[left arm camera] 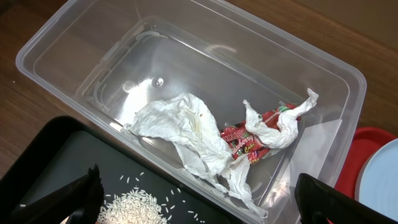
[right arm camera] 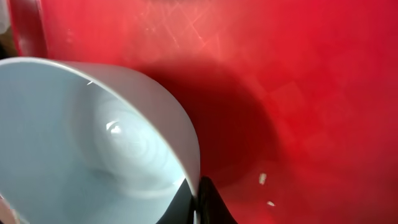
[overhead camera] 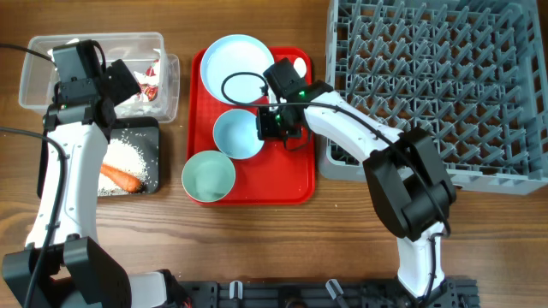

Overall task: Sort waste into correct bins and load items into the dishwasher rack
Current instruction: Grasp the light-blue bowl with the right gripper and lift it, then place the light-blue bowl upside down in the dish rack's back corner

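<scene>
The rack's far corner (overhead camera: pixel 355 26) is empty and is waiting for the dishes, so my right gripper needs to lift the pale blue bowl up off the red tray (overhead camera: pixel 291 180) and carry it outward over that corner.
My left gripper (overhead camera: pixel 128 85) is open and empty, hovering where the clear tub (left arm camera: pixel 74 43) meets the black tray (left arm camera: pixel 56 155). A crumpled white tissue (left arm camera: pixel 180 127) and a red-and-white wrapper (left arm camera: pixel 245 142) lie in the tub. White rice (overhead camera: pixel 127 158) and an orange carrot (overhead camera: pixel 120 178) lie on the black tray. My right gripper (right arm camera: pixel 198 199) is shut on the rim of the pale blue bowl (right arm camera: pixel 93 137), which sits on the red tray (overhead camera: pixel 291 180). The pale blue plate (overhead camera: pixel 235 64) and pale green bowl (overhead camera: pixel 208 175) are also on that tray.
The grey dishwasher rack (overhead camera: pixel 437 77) fills the right of the table, next to the red tray. A small pale round object (overhead camera: pixel 300 66) peeks out behind my right arm. Two stray rice grains (right arm camera: pixel 262 179) lie on the red tray near the bowl.
</scene>
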Robot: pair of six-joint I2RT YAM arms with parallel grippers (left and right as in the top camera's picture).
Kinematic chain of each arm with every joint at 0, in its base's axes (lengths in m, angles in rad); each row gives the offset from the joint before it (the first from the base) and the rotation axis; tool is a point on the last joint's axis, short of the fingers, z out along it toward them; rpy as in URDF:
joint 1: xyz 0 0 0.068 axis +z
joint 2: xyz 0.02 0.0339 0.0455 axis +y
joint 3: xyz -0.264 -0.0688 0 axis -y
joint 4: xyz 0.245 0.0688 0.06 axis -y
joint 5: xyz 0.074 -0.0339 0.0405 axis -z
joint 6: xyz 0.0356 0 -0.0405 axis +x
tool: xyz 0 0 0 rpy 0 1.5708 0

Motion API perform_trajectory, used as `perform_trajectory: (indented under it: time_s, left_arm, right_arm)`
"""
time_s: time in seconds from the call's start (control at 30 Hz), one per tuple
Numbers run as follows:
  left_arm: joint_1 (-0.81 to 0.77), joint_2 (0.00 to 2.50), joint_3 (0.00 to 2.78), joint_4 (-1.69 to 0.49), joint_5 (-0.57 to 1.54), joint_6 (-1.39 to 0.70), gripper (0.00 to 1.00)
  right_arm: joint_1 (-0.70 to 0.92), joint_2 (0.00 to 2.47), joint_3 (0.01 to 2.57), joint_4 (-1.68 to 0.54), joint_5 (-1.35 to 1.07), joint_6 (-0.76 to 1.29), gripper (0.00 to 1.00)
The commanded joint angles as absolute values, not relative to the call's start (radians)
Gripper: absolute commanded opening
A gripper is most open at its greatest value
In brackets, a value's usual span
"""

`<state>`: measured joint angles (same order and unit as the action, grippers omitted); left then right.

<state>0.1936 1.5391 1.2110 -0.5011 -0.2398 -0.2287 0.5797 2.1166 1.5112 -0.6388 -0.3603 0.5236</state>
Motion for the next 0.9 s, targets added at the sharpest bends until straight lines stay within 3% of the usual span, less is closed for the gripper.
perform_trajectory:
  time_s: [0.0, 0.13, 0.23, 0.33, 0.43, 0.6, 0.73, 0.87]
  left_arm:
    - [0.199, 1.547, 1.228, -0.499, -0.255, -0.213, 1.00]
    - [0.199, 1.547, 1.228, -0.499, -0.255, -0.213, 1.00]
    - [0.199, 1.547, 1.228, -0.499, -0.255, -0.213, 1.00]
    - [0.199, 1.547, 1.228, -0.499, -0.255, -0.213, 1.00]
    - [0.199, 1.547, 1.228, -0.499, -0.255, -0.213, 1.00]
    - [0.199, 1.547, 1.228, -0.499, -0.255, -0.213, 1.00]
    - [0.199, 1.547, 1.228, -0.499, -0.255, -0.213, 1.00]
    - [0.199, 1.547, 1.228, -0.499, -0.255, -0.213, 1.00]
  right_arm:
    - [0.561, 1.997, 1.511, -0.685, -0.210, 0.515, 0.04]
    - [0.538, 1.796, 1.512, -0.750, 0.015, 0.493, 0.04]
    - [0.531, 1.633, 1.512, -0.755, 0.388, 0.498, 0.04]
    - [0.525, 1.589, 1.512, -0.672, 0.809, 0.479, 0.04]
    - [0.482, 1.649, 1.512, -0.473, 1.067, 0.361, 0.04]
    - [0.345, 1.895, 1.512, 0.183, 1.150, -0.101, 0.04]
    - [0.312, 2.058, 1.512, 0.565, 1.167, -0.450, 0.04]
    - [0.308, 2.167, 1.512, 0.728, 1.163, -0.591, 0.04]
